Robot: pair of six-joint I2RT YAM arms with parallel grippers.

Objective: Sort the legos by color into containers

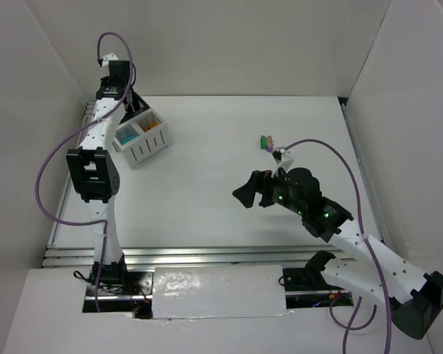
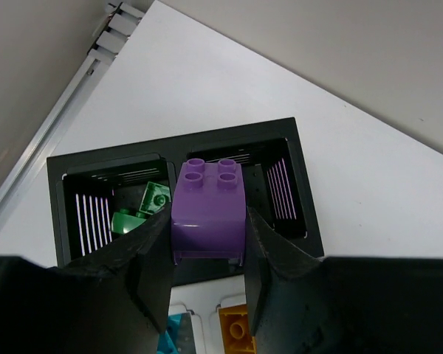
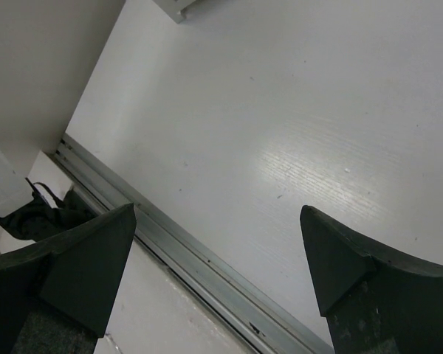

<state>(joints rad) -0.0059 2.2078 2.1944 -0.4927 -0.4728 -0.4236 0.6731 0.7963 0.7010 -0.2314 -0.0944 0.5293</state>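
The green legos are in the other black section, so next my left gripper will lower the purple lego straight down into the empty black section.
My left gripper is shut on a purple lego, studs up, and holds it over the black containers. The purple brick hangs above the divider between the two black compartments. Green legos lie in the left black compartment. Nearer to me, the white containers hold a teal lego and an orange lego. A small cluster of green and pink legos lies on the table at the back right. My right gripper hovers open and empty over the table, well short of that cluster.
Metal rails run along the table's left edge and near edge. White walls enclose the table on three sides. A purple cable loops from the right arm beside the loose bricks.
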